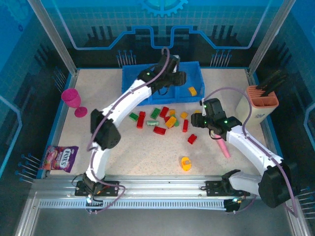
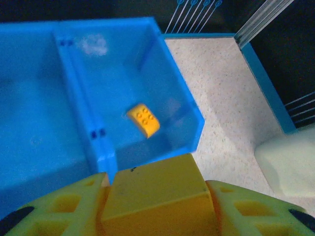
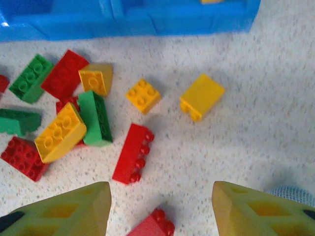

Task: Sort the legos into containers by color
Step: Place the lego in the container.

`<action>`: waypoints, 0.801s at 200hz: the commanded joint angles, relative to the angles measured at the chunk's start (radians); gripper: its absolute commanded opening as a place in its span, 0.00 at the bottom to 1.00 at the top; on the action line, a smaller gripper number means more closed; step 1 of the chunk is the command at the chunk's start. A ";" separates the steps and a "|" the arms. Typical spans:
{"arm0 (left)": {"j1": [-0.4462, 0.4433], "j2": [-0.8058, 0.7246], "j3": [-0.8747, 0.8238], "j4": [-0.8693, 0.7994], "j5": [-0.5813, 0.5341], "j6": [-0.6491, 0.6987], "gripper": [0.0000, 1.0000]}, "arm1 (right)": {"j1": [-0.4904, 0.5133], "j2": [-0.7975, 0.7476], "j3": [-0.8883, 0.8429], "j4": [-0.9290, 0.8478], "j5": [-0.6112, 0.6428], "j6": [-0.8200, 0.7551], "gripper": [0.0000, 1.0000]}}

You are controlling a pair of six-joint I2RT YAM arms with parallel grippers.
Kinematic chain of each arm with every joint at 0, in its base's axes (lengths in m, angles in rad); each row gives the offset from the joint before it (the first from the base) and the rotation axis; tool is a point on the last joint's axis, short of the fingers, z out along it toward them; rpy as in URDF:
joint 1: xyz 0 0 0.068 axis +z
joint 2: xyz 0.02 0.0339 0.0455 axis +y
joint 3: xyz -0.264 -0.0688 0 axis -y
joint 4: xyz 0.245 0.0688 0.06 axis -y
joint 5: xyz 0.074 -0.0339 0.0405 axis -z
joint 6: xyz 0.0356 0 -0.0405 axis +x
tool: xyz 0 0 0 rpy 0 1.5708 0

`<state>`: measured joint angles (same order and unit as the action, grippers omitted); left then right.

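Note:
My left gripper will go past the divider next and down into the container with the loose yellow lego (image 1: 190,84) (image 2: 133,98), because the lego it holds is yellow too.
My left gripper (image 2: 157,209) is shut on a yellow lego (image 2: 157,191), held over the near rim of the blue tray (image 2: 197,129). It hangs by the divider beside the right container, where another yellow lego (image 2: 143,120) lies. In the top view the left gripper (image 1: 175,73) reaches over the tray (image 1: 133,78). My right gripper (image 3: 160,209) stands open above the table, a red lego (image 3: 132,152) just ahead of it and another red one (image 3: 155,227) between its fingers' near ends. Beyond them, red, green and yellow legos (image 3: 94,118) lie scattered. The right gripper (image 1: 198,119) hovers at the pile's right edge.
A magenta cup (image 1: 74,101) lies at the left. A beige holder (image 1: 262,101) with black tools stands at the right. A pink stick (image 1: 224,147) lies under the right arm. A rounded yellow object (image 1: 185,163) sits near the front, and a candy bag (image 1: 61,157) at front left.

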<state>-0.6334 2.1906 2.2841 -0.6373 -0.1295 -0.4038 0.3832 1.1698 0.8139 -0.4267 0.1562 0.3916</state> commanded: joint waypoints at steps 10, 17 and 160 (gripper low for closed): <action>-0.006 0.212 0.272 -0.051 -0.040 0.093 0.42 | -0.017 -0.026 -0.062 0.032 -0.028 0.095 0.58; -0.006 0.256 0.329 -0.046 -0.044 0.100 0.42 | -0.018 -0.024 -0.075 0.039 -0.031 0.101 0.58; 0.001 0.480 0.387 0.179 -0.076 0.140 0.55 | -0.024 0.101 -0.078 0.184 -0.056 0.110 0.59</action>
<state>-0.6331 2.6495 2.6350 -0.4873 -0.1974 -0.2802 0.3714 1.2499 0.7013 -0.2852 0.0967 0.4942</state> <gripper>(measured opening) 0.530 0.582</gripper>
